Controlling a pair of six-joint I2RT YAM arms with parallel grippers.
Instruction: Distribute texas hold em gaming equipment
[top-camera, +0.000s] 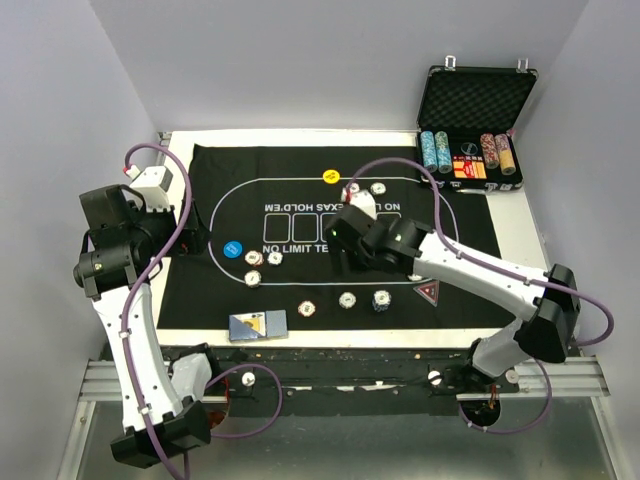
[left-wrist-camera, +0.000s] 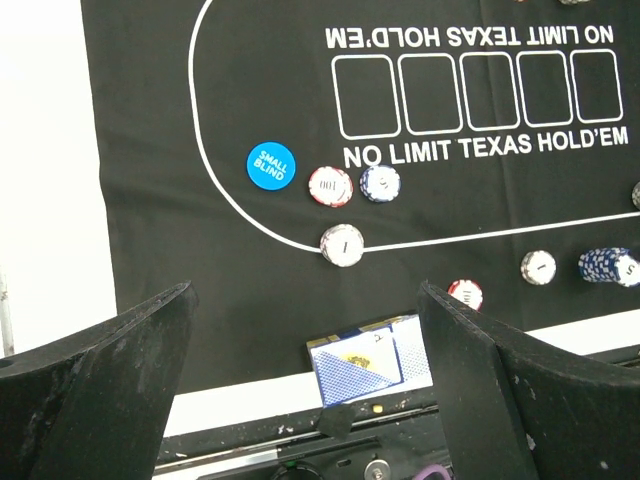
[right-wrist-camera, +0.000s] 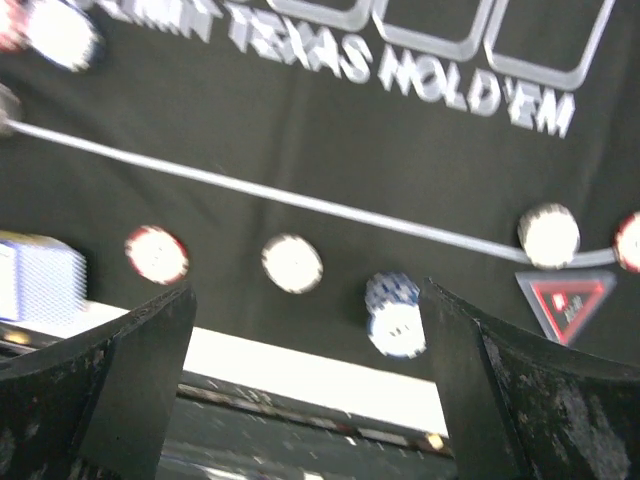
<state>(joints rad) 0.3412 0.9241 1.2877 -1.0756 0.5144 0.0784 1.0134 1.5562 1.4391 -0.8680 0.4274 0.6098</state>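
The blue stack (top-camera: 381, 300) (right-wrist-camera: 397, 315) shows nearer one fingertip than the other. My right gripper will move down, back and to the right in the top view next, onto the stack.
Poker chips lie scattered on the black mat (top-camera: 200, 300): a small group (top-camera: 262, 264) beside the blue button (top-camera: 232, 249), then a red chip (top-camera: 308, 309), a white chip (top-camera: 347, 299) and a blue stack (top-camera: 381, 300) near the front. The yellow button (top-camera: 331, 176) lies at the back and the dark red triangle (top-camera: 427, 293) at the front right. The blue-backed cards (top-camera: 258, 326) lie at the mat's front edge. My left gripper (top-camera: 195, 240) hangs open and empty over the mat's left edge. My right gripper (top-camera: 345, 238) is open and empty above the mat's centre. In the right wrist view the blue stack (right-wrist-camera: 397, 315) shows by the right finger (right-wrist-camera: 480, 380).
An open black case (top-camera: 475, 85) with rows of chips (top-camera: 468, 152) stands at the back right. Two more chips (top-camera: 365, 187) lie on the mat's far line. A white table margin (top-camera: 300, 340) borders the mat. In the left wrist view the cards (left-wrist-camera: 370, 370) lie between the fingers, far below.
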